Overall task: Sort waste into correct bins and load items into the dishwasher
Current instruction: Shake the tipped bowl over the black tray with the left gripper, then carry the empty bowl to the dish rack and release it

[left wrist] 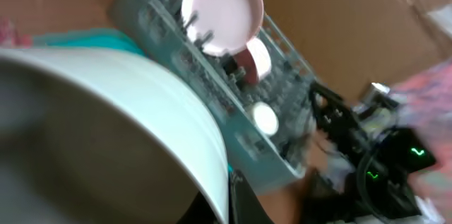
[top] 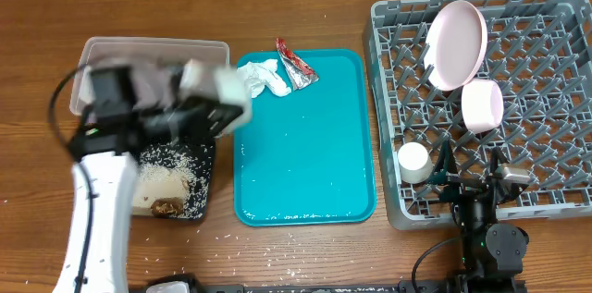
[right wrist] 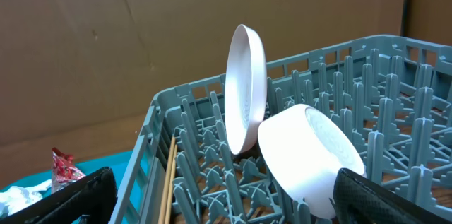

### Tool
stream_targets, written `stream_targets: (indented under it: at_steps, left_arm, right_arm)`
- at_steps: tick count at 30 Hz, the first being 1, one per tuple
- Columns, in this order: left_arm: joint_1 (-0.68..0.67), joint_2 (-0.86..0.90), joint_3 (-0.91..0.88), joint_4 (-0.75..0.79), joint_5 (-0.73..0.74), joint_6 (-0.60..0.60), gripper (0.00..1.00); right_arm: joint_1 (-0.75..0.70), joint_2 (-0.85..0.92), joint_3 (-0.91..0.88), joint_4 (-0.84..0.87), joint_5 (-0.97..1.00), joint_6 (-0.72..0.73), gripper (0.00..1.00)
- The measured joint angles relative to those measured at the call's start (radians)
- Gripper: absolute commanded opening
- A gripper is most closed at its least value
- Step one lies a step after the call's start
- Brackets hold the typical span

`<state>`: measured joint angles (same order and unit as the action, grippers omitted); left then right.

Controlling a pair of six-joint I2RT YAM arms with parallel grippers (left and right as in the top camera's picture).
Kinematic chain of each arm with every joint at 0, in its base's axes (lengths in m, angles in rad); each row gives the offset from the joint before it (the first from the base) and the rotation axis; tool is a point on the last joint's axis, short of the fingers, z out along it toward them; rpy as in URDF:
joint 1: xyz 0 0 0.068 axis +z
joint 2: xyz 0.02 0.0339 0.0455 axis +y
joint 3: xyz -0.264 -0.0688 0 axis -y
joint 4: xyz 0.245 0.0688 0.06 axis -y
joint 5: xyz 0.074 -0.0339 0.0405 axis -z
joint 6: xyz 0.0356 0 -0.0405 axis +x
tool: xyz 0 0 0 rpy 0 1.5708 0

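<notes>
Next, my left gripper will swing across the teal tray, lower and release the bowl, since free wires beside the upright plate lie to its right in the overhead view.
My left gripper (top: 199,113) is shut on the off-white bowl (top: 222,85), held blurred in the air above the clear tub (top: 153,51) and the black tray (top: 205,159). The bowl fills the lower left of the left wrist view (left wrist: 106,125). Rice and brown scraps (top: 171,191) lie in the black tray. The tissue (top: 264,79) and foil wrapper (top: 296,67) lie at the teal tray's far edge. The grey rack (top: 555,16) holds the upright plate (top: 456,43), pink bowl (top: 482,105), white cup (top: 413,161) and chopsticks (right wrist: 169,181). My right gripper (top: 472,177) is open and empty over the rack's near edge.
The teal serving tray (top: 305,164) lies between the bins and the rack. Loose rice grains (top: 231,242) are scattered on the wooden table in front of the trays. The right arm's base (top: 490,247) stands at the table's front edge.
</notes>
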<state>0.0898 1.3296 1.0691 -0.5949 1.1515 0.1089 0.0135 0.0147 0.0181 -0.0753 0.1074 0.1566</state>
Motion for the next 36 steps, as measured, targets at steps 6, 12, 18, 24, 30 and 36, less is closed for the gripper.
stream_targets:
  at_steps: [6,12,18,24,30,36]
  left_arm:
    - [-0.365,0.061,0.043,0.636,-0.221,-0.449,0.04]
    - [-0.59,0.325,0.076,1.164,-0.317,-0.8,0.04]
    - [-0.682,0.681,0.229,1.408,-0.32,-1.061,0.04]
    - [-0.731,0.883,0.391,1.473,-0.295,-1.194,0.06]
    - [-0.736,0.942,0.428,1.48,-0.286,-1.24,0.14]
    - [-0.735,0.995,0.431,1.493,-0.261,-1.252,0.15]
  right_arm:
    - [0.0,0.0,0.0,-0.001,0.0,0.0,1.0]
    - [0.0,0.0,0.0,0.0,0.0,0.0,1.0]
    - [0.0,-0.002,0.0,0.0,0.0,0.0,1.0]
    - [0.0,-0.002,0.0,0.0,0.0,0.0,1.0]
    - [0.0,-0.002,0.0,-0.001,0.0,0.0,1.0]
    - [0.0,-0.002,0.0,0.0,0.0,0.0,1.0]
